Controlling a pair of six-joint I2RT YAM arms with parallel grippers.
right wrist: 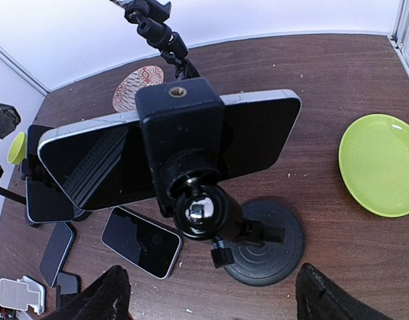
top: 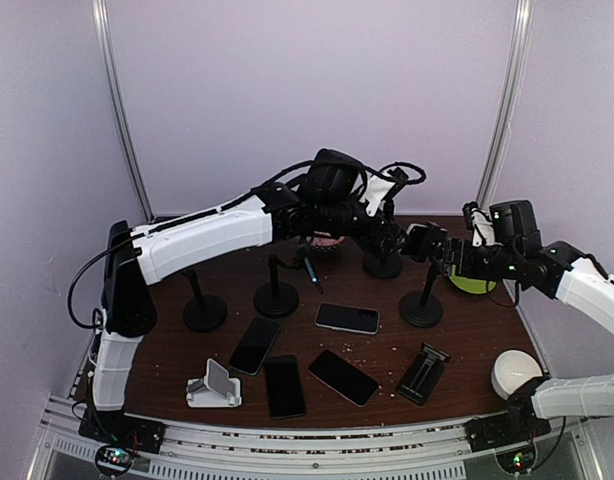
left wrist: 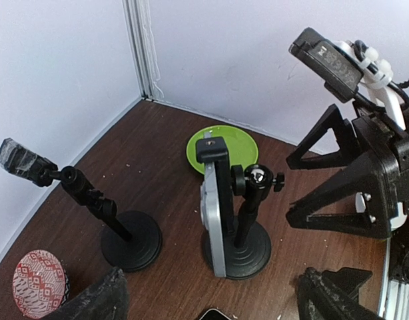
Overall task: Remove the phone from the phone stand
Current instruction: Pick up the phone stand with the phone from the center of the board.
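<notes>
Next, my left gripper moves down toward the right in the top view, open fingers around the phone's loose end, because that end sticks out past the phone stand's clamp.
A dark phone [right wrist: 258, 133] sits crosswise in the black clamp [right wrist: 181, 127] of a phone stand [right wrist: 264, 243] with a round base. In the top view this phone [top: 424, 240] is at the right middle of the table. My right gripper [right wrist: 211, 300] hovers just above and to the right of it, open, its fingertips [right wrist: 104, 297] wide apart and touching nothing. The left wrist view shows the same phone [left wrist: 214, 213] edge-on, with my left gripper [left wrist: 211, 303] open well short of it. From above, the left gripper [top: 382, 235] is just left of the stand and the right gripper [top: 445, 252] just right of it.
Several loose phones [top: 347, 318] lie flat on the brown table. Black stands [top: 204, 310], one holding a phone, rise at the left and middle. A white holder [top: 212, 388] and a black folding stand [top: 422, 372] sit near the front. A green plate [right wrist: 381, 173] is at the far right; a red patterned dish [left wrist: 36, 283] lies behind.
</notes>
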